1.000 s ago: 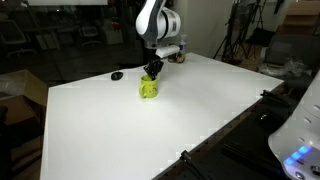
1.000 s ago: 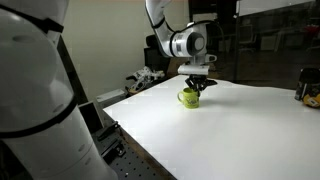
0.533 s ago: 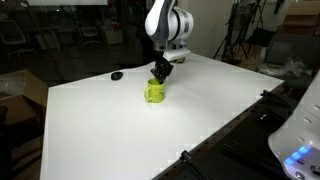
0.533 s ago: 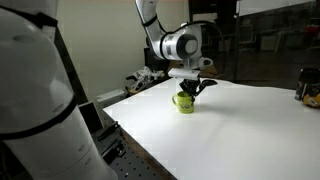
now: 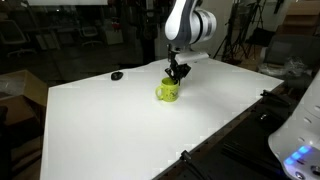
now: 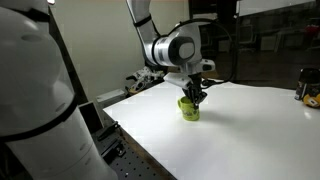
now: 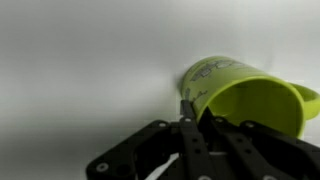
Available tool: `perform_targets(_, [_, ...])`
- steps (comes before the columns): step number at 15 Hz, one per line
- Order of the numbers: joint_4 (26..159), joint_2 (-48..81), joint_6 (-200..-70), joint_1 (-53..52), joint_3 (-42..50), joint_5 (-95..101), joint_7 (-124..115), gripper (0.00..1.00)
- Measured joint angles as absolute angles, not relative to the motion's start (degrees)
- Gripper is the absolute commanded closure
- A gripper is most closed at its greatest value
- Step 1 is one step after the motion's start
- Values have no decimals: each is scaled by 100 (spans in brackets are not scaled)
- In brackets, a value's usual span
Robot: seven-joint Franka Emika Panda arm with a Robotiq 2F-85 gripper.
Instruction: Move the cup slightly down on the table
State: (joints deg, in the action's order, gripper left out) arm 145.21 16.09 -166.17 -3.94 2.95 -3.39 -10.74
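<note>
The gripper shifts the cup a short way to the side opposite the cup's handle next, then releases the cup's rim there.
The yellow-green cup point(image 5: 168, 92) stands on the white table point(image 5: 120, 130) and shows in both exterior views point(image 6: 189, 108). My gripper point(image 5: 177, 73) comes down from above and is shut on the cup's rim. In an exterior view the fingers point(image 6: 197, 95) reach into the cup's top. In the wrist view the cup point(image 7: 240, 95) fills the right side, with a finger point(image 7: 188, 108) pressed against its outer wall; the other finger is inside the cup and mostly hidden. I cannot tell whether the cup is touching the table or held just above it.
A small flat black object point(image 5: 117, 75) lies on the table at the far side. A dark bottle stands at the table's far edge. A white robot body point(image 6: 40, 110) fills the near side of an exterior view. Tripods and clutter point(image 5: 240, 40) stand behind the table.
My gripper has carried the cup across the table, rightward in one exterior view and nearer the camera in the other. The grip on the rim has stayed the same.
</note>
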Motion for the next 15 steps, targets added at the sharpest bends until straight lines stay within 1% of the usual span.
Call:
perform_targets(6, [15190, 1281, -17075, -302, 479, -432, -1287, 98])
perform_targets(8, [15271, 1260, -17214, -113, 281, -700, -1065, 65])
perform_targets(15, [15276, 1257, -17269, 894, -789, -1887, 122, 18])
